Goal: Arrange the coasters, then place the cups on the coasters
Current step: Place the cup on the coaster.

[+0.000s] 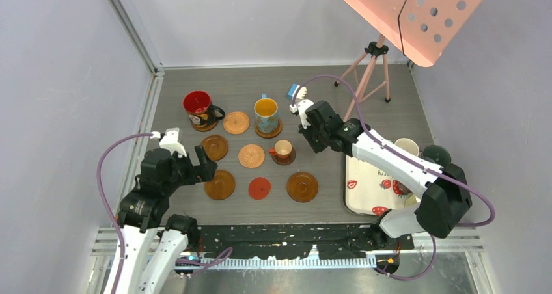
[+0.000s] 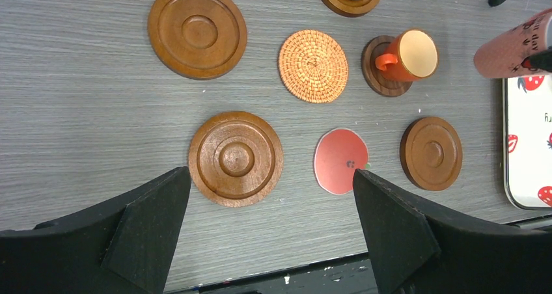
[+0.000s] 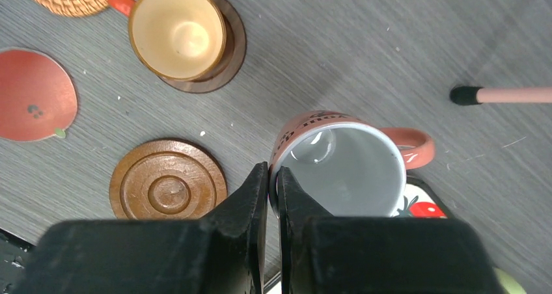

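My right gripper carries the pink cup across to the bare red coaster (image 1: 259,188) (image 3: 36,97) next, below it and to its left in the top view, lowers it there and releases.
My right gripper (image 3: 273,173) is shut on the rim of a pink cup (image 3: 338,170) with a white inside, held above the table beside a bare brown coaster (image 3: 168,188). Three cups stand on coasters: a red-inside cup (image 1: 197,105), a blue cup with a yellow inside (image 1: 265,112), and a small orange cup (image 1: 282,149). Bare coasters include two woven ones (image 1: 236,122) (image 1: 251,155), a red one (image 1: 260,188) and brown ones (image 1: 214,147) (image 1: 220,185) (image 1: 303,187). My left gripper (image 2: 271,173) hangs open and empty near the front brown coaster (image 2: 235,158).
A white tray (image 1: 364,177) with red marks lies at the right, with a cream cup (image 1: 407,147) and a dark green cup (image 1: 436,155) on it. A blue-and-white block (image 1: 296,90) and a pink stand's legs (image 1: 364,79) are at the back.
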Robot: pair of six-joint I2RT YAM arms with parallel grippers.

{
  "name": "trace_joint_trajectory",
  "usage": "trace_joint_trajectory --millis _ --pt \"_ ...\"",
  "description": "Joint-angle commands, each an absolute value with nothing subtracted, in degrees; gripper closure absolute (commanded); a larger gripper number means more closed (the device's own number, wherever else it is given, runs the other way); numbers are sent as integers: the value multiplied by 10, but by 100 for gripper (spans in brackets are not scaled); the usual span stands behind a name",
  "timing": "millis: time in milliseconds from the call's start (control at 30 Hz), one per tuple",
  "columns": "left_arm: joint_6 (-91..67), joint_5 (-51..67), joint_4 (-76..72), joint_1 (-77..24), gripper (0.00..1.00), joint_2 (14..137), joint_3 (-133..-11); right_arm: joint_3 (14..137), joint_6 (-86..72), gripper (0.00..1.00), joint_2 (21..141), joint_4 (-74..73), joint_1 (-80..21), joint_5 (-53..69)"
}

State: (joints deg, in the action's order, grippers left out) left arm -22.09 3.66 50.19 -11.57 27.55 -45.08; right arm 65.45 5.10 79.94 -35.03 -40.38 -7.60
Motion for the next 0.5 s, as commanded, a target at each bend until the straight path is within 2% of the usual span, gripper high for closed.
trace_joint_trajectory --millis 0,233,467 --pt "-217 45 489 -117 1 274 -452 645 15 95 802 -319 -404 -96" --pt "-215 45 488 -117 1 277 -452 587 -51 95 818 -266 -405 -100" --pt "-214 47 484 -117 1 276 -450 582 -76 95 832 -261 -405 -107"
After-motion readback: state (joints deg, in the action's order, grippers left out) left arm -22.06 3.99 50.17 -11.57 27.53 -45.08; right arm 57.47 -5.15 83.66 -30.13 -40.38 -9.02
